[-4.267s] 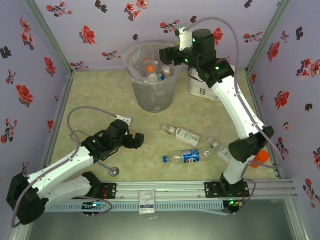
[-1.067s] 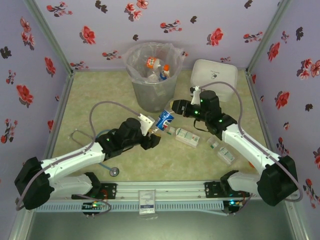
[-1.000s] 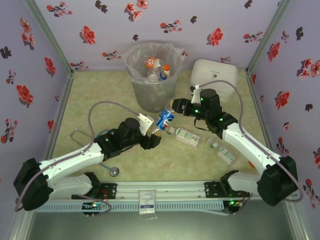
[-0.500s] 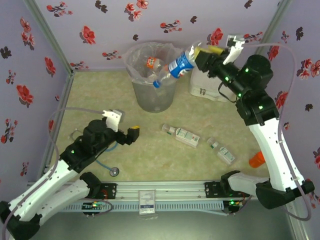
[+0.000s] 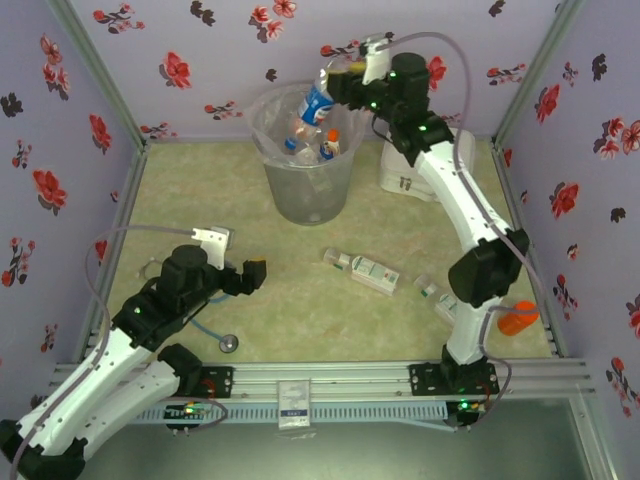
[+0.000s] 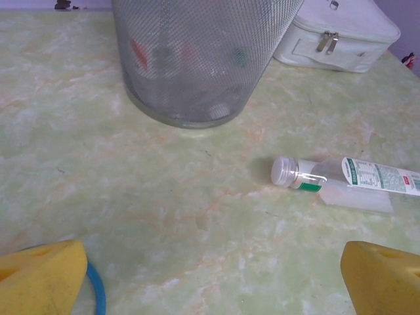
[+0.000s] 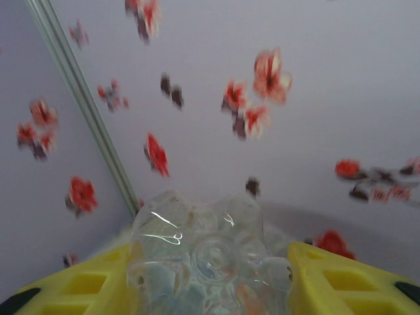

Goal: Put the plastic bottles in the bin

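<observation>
My right gripper lowers and tilts down into the bin's open top (image 5: 303, 132) below it next and releases, since the bottle still sticks out.
My right gripper (image 5: 338, 80) is shut on the base of a clear blue-labelled plastic bottle (image 5: 317, 102), which hangs cap-down over the open top of the bin (image 5: 268, 150). In the right wrist view the bottle's base (image 7: 210, 259) sits between the yellow fingers (image 7: 79, 285). Several bottles (image 5: 326, 141) lie inside the bin. Two more lie on the table: one with a green and white label (image 5: 362, 270) and a smaller one (image 5: 441, 299). My left gripper (image 5: 246, 275) is open and empty, low over the table, facing the bin (image 6: 197, 59) and the green-labelled bottle (image 6: 348, 178).
A white latched case (image 5: 404, 176) stands right of the bin, partly behind my right arm. A blue-tubed stethoscope (image 5: 228, 342) lies by my left arm. An orange object (image 5: 518, 318) rests near the right wall. Flowered walls close in three sides.
The left gripper opened, let go of the blue-labelled bottle and pulled back to the left. The right arm carried the bottle up and over the bin.
</observation>
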